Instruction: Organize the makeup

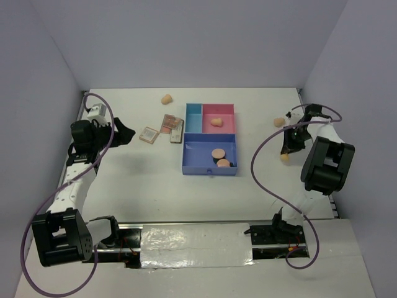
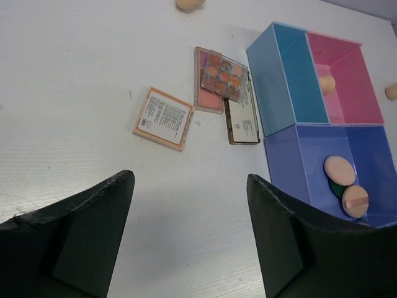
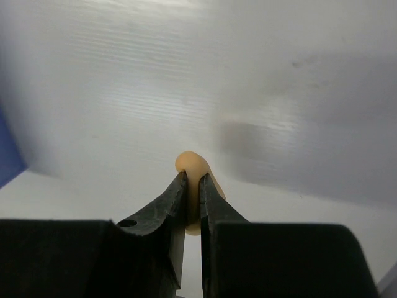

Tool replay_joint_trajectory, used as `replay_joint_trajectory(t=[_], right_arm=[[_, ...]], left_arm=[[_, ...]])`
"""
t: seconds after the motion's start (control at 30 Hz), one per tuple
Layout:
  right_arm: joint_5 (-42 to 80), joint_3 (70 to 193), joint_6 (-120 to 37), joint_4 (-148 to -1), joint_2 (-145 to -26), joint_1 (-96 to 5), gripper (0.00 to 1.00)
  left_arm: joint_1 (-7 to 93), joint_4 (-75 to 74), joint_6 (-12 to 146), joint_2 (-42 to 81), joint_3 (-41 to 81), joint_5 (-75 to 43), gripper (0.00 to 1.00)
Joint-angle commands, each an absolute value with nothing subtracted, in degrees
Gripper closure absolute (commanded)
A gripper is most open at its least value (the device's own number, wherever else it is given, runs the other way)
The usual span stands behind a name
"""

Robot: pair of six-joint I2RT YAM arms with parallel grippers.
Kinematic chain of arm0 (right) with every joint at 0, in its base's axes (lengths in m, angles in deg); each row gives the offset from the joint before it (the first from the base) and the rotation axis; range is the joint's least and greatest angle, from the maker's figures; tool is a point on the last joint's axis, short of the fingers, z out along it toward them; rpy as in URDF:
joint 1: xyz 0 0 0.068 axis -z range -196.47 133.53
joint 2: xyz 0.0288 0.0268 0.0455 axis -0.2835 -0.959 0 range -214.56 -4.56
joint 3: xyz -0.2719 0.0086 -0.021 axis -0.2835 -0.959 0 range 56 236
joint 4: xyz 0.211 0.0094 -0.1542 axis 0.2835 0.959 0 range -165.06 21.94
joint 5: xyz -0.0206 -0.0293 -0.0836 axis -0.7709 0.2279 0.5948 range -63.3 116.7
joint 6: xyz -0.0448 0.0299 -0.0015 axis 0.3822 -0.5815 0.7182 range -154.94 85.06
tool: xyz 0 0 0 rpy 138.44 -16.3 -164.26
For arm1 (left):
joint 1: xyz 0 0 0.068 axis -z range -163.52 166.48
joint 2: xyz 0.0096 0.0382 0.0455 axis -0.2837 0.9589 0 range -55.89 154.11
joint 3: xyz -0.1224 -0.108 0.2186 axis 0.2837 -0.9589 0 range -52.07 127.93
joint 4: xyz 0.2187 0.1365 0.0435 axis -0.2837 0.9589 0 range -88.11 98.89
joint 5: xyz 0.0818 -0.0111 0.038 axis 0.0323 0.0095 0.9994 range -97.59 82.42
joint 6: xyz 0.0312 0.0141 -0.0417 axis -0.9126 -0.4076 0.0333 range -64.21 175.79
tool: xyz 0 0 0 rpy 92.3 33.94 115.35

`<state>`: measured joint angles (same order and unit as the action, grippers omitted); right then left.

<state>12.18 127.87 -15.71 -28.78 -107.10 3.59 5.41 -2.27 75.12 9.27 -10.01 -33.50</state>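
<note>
I will lift my right gripper next, move it outward and to its left in the top view above the pink section holding a sponge (image 1: 225, 128), and let go.
My right gripper (image 3: 193, 178) is shut on a peach egg-shaped sponge (image 3: 191, 162), squeezing it flat between the jaws just over the table; from above the sponge (image 1: 284, 158) shows at the right. My left gripper (image 2: 189, 177) is open and holds nothing, and it sits (image 1: 127, 133) left of four palettes (image 2: 163, 118) (image 2: 222, 74) (image 2: 243, 118). Loose sponges lie at the back left (image 1: 166, 99) and back right (image 1: 279, 121). Another sponge (image 1: 216, 121) rests in the pink compartment. Two peach puffs (image 2: 339, 167) (image 2: 355, 200) and a dark green disc (image 2: 335, 187) lie in the blue compartment.
The blue-and-pink compartment tray (image 1: 209, 169) stands mid-table between the arms. White side walls close in the table on the left and right. Purple cables (image 1: 263, 180) loop from each arm, and a foil-covered strip (image 1: 195, 245) runs along the near edge.
</note>
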Motion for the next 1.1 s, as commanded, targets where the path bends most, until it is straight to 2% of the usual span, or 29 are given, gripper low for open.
replay_joint_trajectory(t=[0.0,0.1,0.23,0.6,0.87,1.07], right_arm=[[-2.6,134.6,-8.0,-25.1,-101.6,1.8,0.97],[-9.1,138.4,-4.2,-24.1,-100.7,-2.2,0.97],[-11.7,142.9,-2.6,-25.0,-100.5,-9.1,0.96],[-13.4,157.1,-13.4,-36.4,-111.2,-20.7,0.94],[-10.9,159.6,-18.4,-41.4,-119.2,-25.3,0.87],[-7.8,160.8,-21.5,-43.1,-122.9,-26.6,0.78]], left_arm=[[5.1,-6.6,73.0,7.2,-10.7,-36.0,0.15],[5.1,-7.3,72.6,6.9,-11.3,-36.2,0.15],[5.1,-7.4,71.6,6.2,-11.8,-35.6,0.15],[5.2,-6.5,69.3,4.9,-13.3,-31.8,0.15],[5.2,-6.0,69.0,5.7,-13.6,-30.2,0.14],[5.2,-5.8,68.9,5.7,-13.5,-30.1,0.15]])
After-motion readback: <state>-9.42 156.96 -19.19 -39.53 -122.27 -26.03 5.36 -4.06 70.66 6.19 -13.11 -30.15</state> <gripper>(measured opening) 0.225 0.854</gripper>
